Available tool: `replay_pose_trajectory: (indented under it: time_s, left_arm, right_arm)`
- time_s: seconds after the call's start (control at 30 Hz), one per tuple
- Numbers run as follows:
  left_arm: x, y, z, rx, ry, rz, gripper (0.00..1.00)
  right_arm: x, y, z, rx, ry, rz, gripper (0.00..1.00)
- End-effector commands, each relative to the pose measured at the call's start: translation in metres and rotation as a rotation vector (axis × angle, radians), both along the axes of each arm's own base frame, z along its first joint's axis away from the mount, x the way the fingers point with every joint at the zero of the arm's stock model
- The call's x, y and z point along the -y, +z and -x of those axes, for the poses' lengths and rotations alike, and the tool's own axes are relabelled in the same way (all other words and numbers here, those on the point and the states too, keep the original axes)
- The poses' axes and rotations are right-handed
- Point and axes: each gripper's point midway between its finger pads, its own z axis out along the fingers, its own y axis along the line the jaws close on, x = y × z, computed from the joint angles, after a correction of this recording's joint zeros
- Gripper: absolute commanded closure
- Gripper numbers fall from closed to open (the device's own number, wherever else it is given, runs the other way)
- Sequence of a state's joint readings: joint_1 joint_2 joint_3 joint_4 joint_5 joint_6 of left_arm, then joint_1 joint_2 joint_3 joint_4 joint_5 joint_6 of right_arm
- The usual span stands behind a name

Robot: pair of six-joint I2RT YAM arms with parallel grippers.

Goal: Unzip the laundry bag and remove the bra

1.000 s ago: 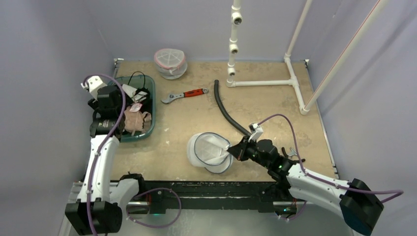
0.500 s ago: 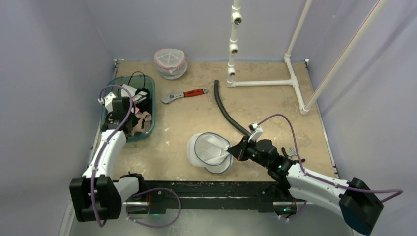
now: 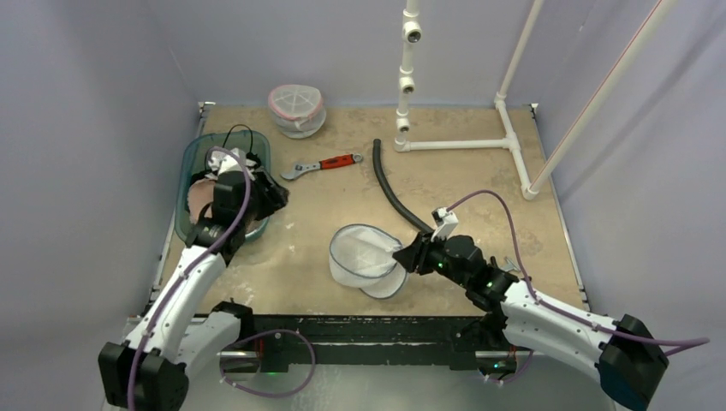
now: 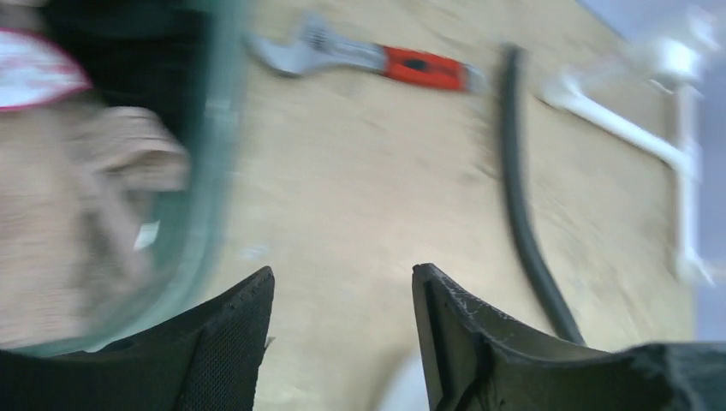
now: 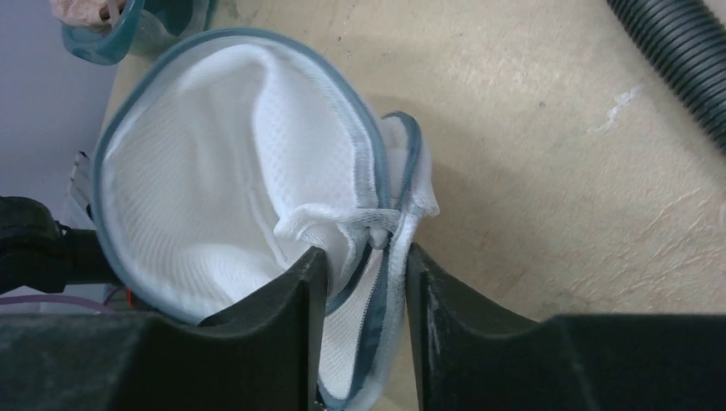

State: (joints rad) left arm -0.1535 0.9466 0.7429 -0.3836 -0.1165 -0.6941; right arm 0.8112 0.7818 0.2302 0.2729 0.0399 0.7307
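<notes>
The bra (image 3: pixel 201 195) is already in the bin, so the robot's left gripper will next move down and back to the bag's zipper edge nearest the bin.
The white mesh laundry bag (image 3: pixel 366 261) with blue-grey trim lies unzipped and gaping on the table; its inside (image 5: pixel 214 188) looks hollow. My right gripper (image 5: pixel 366 257) is open at the bag's right end (image 3: pixel 409 255), and the zipper edge hangs loosely between the parted fingers. The pinkish-beige bra (image 3: pixel 201 195) lies in the teal bin (image 3: pixel 231 134), blurred at the left of the left wrist view (image 4: pixel 77 197). My left gripper (image 4: pixel 342 272) is open and holds nothing. It hangs over bare table just right of the bin's rim (image 3: pixel 272 195).
A red-handled wrench (image 3: pixel 324 164) lies right of the bin. A black hose (image 3: pixel 395 199) runs from the table's middle towards the bag. A white pipe frame (image 3: pixel 462 144) stands at the back right. A second round mesh bag (image 3: pixel 296 108) sits at the back edge.
My left arm swung right, from over the bin to the table beside it, and its jaws now stand open and empty. My right gripper's jaws parted on the bag's edge; the bag shifted slightly.
</notes>
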Motion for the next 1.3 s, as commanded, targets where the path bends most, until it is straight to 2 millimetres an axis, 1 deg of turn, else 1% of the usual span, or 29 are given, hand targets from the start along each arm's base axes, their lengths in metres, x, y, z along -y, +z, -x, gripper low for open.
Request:
replay_pose_trajectory:
  time_s: [0.0,0.1,0.17,0.23,0.3,0.43,0.5,0.57,0.6,0.63,0.73,0.87,0.9,0.97,1.0,1.07,1.17,1.27]
  left_arm:
    - [0.081,0.033,0.02,0.126,-0.285,0.155,0.39]
    - [0.116,0.026,0.04,0.123,-0.392,0.218,0.33]
    - [0.13,0.016,0.048,0.104,-0.431,0.234,0.3]
    - [0.141,0.003,0.051,0.076,-0.465,0.238,0.29]
    - [0.148,-0.013,0.053,0.026,-0.484,0.234,0.29]
    - [0.162,-0.04,0.06,-0.04,-0.544,0.246,0.29]
    - [0.168,-0.052,0.066,-0.068,-0.575,0.25,0.31]
    - [0.171,-0.062,0.071,-0.095,-0.597,0.243,0.36]
    - [0.173,-0.068,0.073,-0.108,-0.607,0.243,0.4]
    - [0.174,-0.072,0.075,-0.113,-0.616,0.247,0.48]
    - [0.179,-0.073,0.079,-0.097,-0.642,0.27,0.74]
    - [0.176,-0.06,0.077,-0.037,-0.641,0.262,0.97]
    - [0.174,-0.055,0.076,-0.018,-0.641,0.256,1.0]
    - [0.171,-0.047,0.075,0.015,-0.64,0.237,1.0]
    - [0.17,-0.041,0.074,0.04,-0.642,0.231,1.0]
    - [0.169,-0.033,0.075,0.074,-0.65,0.229,1.0]
    - [0.167,-0.026,0.076,0.111,-0.657,0.223,1.0]
    - [0.165,-0.023,0.077,0.133,-0.665,0.213,1.0]
  right_arm:
    - [0.002,0.021,-0.011,0.039,-0.028,0.037,0.56]
    - [0.002,0.026,-0.015,0.05,-0.036,0.043,0.54]
    - [0.002,0.025,-0.017,0.048,-0.039,0.062,0.55]
    - [0.001,0.023,-0.019,0.039,-0.035,0.085,0.54]
    - [0.0,0.021,-0.02,0.031,-0.033,0.097,0.53]
    - [0.0,0.014,-0.02,0.009,-0.032,0.12,0.51]
    - [-0.001,0.011,-0.019,-0.001,-0.024,0.128,0.47]
    - [-0.001,0.011,-0.018,-0.005,-0.021,0.13,0.41]
    - [-0.001,0.011,-0.018,-0.005,-0.02,0.131,0.38]
    - [-0.001,0.012,-0.019,-0.007,-0.025,0.135,0.36]
    - [0.004,0.012,-0.02,-0.018,-0.046,0.167,0.35]
    - [0.013,0.017,-0.017,-0.03,-0.079,0.166,0.34]
    - [0.016,0.016,-0.015,-0.039,-0.087,0.163,0.34]
    - [0.015,0.009,-0.006,-0.097,-0.089,0.118,0.33]
    - [0.013,0.009,-0.004,-0.101,-0.085,0.097,0.32]
    - [0.003,0.012,-0.002,-0.111,-0.056,0.039,0.32]
    - [-0.013,0.009,-0.004,-0.133,-0.018,0.009,0.31]
    - [-0.022,0.001,-0.012,-0.14,-0.012,0.017,0.31]
